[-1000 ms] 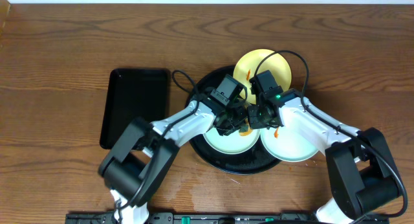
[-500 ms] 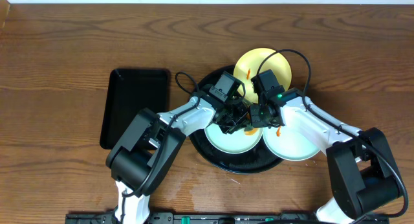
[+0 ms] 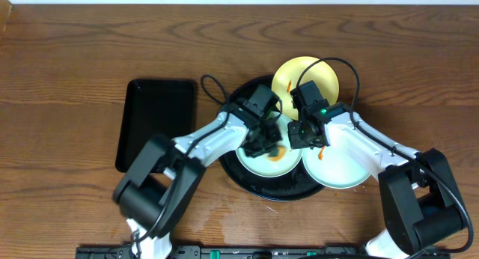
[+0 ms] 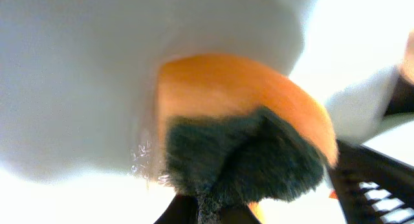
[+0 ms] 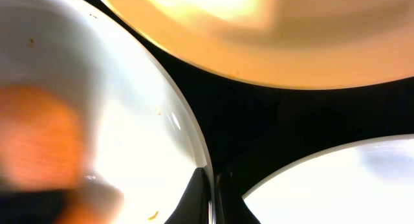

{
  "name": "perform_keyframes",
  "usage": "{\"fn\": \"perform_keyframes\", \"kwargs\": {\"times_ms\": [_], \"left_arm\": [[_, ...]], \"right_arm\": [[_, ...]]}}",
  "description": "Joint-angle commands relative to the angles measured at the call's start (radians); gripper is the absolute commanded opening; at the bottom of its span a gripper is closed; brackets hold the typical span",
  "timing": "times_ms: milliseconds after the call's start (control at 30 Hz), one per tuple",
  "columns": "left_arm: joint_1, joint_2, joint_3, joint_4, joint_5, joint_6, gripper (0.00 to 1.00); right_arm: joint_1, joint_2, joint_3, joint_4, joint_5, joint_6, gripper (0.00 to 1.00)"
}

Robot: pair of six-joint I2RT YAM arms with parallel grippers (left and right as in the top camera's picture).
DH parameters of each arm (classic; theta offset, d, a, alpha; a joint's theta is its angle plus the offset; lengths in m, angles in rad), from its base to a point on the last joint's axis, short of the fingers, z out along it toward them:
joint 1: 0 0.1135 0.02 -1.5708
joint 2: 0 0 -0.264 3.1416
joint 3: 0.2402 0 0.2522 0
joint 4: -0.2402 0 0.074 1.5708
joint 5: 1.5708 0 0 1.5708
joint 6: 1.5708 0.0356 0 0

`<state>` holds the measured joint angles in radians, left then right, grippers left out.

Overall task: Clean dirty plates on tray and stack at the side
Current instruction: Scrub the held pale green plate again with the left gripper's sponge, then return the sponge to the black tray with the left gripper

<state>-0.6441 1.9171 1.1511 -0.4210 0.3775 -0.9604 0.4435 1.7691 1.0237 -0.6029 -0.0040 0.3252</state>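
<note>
I will lift my left gripper next, carry the sponge over the empty rectangular black tray (image 3: 155, 118), which is to that gripper's left in the overhead view, then lower and release it.
The round black tray (image 3: 278, 192) holds two mint-blue plates, with a pale yellow plate (image 3: 290, 73) at its far edge. My left gripper (image 3: 266, 144) is shut on an orange and dark green sponge (image 4: 246, 146), pressed onto the left mint-blue plate (image 3: 257, 168). My right gripper (image 3: 299, 135) is shut on that plate's right rim (image 5: 187, 153), its fingertips (image 5: 210, 199) pinching the edge. The right mint-blue plate (image 3: 342, 168) has a small orange smear near its left edge. In the right wrist view the yellow plate (image 5: 272, 36) is at the top and the right plate (image 5: 349, 185) is at the lower right.
A smaller rectangular black tray (image 3: 156, 124) lies on the wooden table (image 3: 75, 64) left of the round tray. Both arms reach in over the round tray from either side. Cables loop above the yellow plate.
My left gripper has shifted the sponge a little across the left mint-blue plate. My right gripper has stayed on the plate's rim.
</note>
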Motion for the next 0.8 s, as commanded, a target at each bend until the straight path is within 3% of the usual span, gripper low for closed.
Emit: {"fn": "perform_keyframes", "kwargs": {"times_ms": [0, 300, 433, 567, 767], "left_arm": [[0.025, -0.101, -0.027, -0.050, -0.282, 0.160, 0.08], [0.114, -0.428, -0.027, -0.112, -0.338, 0.358, 0.07], [0.209, -0.537, -0.027, -0.212, -0.417, 0.436, 0.08], [0.336, -0.569, -0.028, -0.347, -0.563, 0.437, 0.07], [0.508, -0.500, -0.071, -0.384, -0.570, 0.437, 0.08]], "right_arm": [[0.023, -0.013, 0.017, 0.020, -0.049, -0.008, 0.01], [0.023, -0.013, 0.017, 0.018, -0.050, -0.016, 0.01], [0.023, -0.013, 0.017, 0.019, -0.057, -0.051, 0.01], [0.023, -0.013, 0.016, 0.035, -0.056, -0.072, 0.01], [0.023, -0.011, 0.013, 0.087, -0.057, -0.072, 0.01]]}}
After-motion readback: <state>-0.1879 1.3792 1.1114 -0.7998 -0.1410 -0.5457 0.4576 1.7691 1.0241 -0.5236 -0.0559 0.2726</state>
